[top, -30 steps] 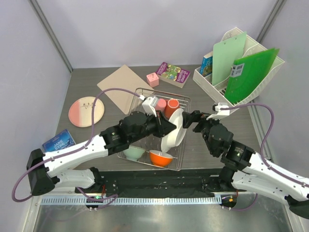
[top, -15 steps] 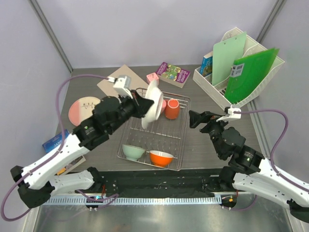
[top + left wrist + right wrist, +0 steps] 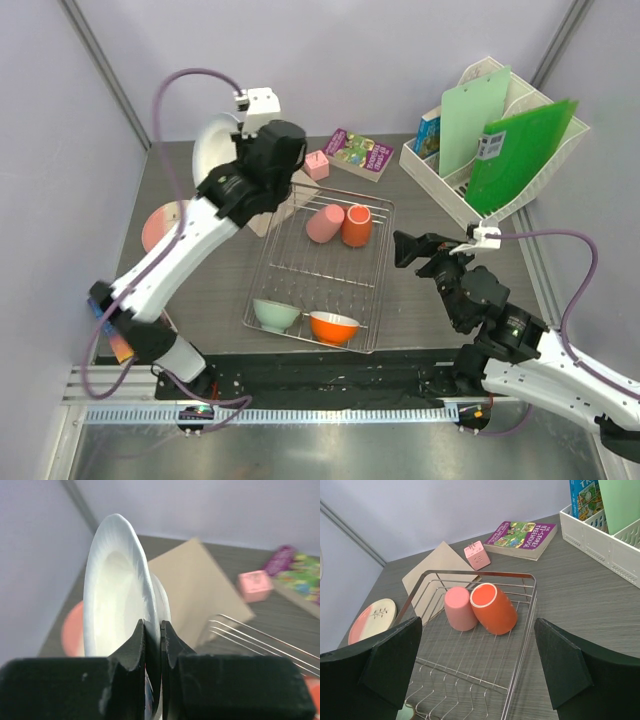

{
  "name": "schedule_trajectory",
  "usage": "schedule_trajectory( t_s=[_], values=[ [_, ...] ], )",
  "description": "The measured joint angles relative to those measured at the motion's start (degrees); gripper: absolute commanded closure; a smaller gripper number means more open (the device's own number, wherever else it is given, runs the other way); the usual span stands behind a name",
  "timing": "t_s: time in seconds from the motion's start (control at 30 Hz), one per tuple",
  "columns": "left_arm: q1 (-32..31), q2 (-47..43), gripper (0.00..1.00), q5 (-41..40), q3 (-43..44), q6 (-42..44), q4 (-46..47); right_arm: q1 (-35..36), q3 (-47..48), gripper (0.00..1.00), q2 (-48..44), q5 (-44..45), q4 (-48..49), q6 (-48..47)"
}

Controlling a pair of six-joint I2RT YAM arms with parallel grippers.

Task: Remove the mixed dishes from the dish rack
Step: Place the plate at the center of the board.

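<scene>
The white plate [image 3: 212, 146] is still standing on edge, so the left gripper should next tilt and move down and to the left in the top view, onto the pink-rimmed plate [image 3: 158, 228].
My left gripper [image 3: 240, 150] is shut on the rim of a white plate [image 3: 212, 146] and holds it on edge, high above the table's far left; in the left wrist view the plate [image 3: 117, 595] stands between my fingers [image 3: 134, 647]. The silver wire dish rack [image 3: 375, 262] holds a pink cup [image 3: 324, 223] and an orange cup [image 3: 355, 226] lying on their sides, a mint-green bowl [image 3: 276, 314] and an orange bowl [image 3: 333, 326]. A pink-rimmed plate [image 3: 158, 228] lies on the table at the left. My right gripper [image 3: 410, 247] is open and empty, right of the rack.
A tan board [image 3: 246, 180], a pink cube [image 3: 317, 163] and a purple book [image 3: 358, 152] lie behind the rack. A white file organizer [image 3: 470, 185] with green boards stands at the back right. A blue book [image 3: 108, 318] lies at the left edge.
My left arm has lifted the white plate out of the rack and swung it up and to the far left. My right gripper has drawn back slightly to the right.
</scene>
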Motion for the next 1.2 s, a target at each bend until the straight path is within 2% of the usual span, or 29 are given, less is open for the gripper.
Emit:
schedule_trajectory(
  t_s=[0.07, 0.13, 0.3, 0.53, 0.73, 0.97, 1.2],
  values=[
    [3.3, 8.0, 1.00, -5.1, 3.5, 0.9, -2.7, 0.0, -0.4, 0.00, 0.0, 0.0, 0.0, 0.0],
    [6.8, 13.9, 1.00, -6.5, 3.3, 1.5, -4.0, 0.0, -1.0, 0.00, -0.4, 0.0, -0.1, 0.0],
    [14.8, 23.6, 1.00, -9.0, 2.2, 3.0, -4.4, 0.0, -2.2, 0.00, -2.7, -0.1, -0.3, 0.3],
    [26.8, 32.8, 1.00, -8.9, 6.5, -0.9, -7.2, 0.0, -2.6, 0.00, -3.3, -0.3, -0.7, 0.9],
    [34.7, 37.4, 1.00, -7.7, 4.9, -5.2, -8.9, 0.0, -4.0, 0.00, -3.3, -0.4, -1.0, 1.9],
    [37.2, 41.9, 1.00, -4.7, -1.7, -8.4, -8.4, 0.0, -4.9, 0.00, -3.8, -0.4, -1.3, 2.2],
    [36.9, 45.9, 1.00, -3.4, -2.0, -9.2, -6.8, 0.0, -4.9, 0.00, -3.0, -0.2, -1.3, 2.2]
  ],
)
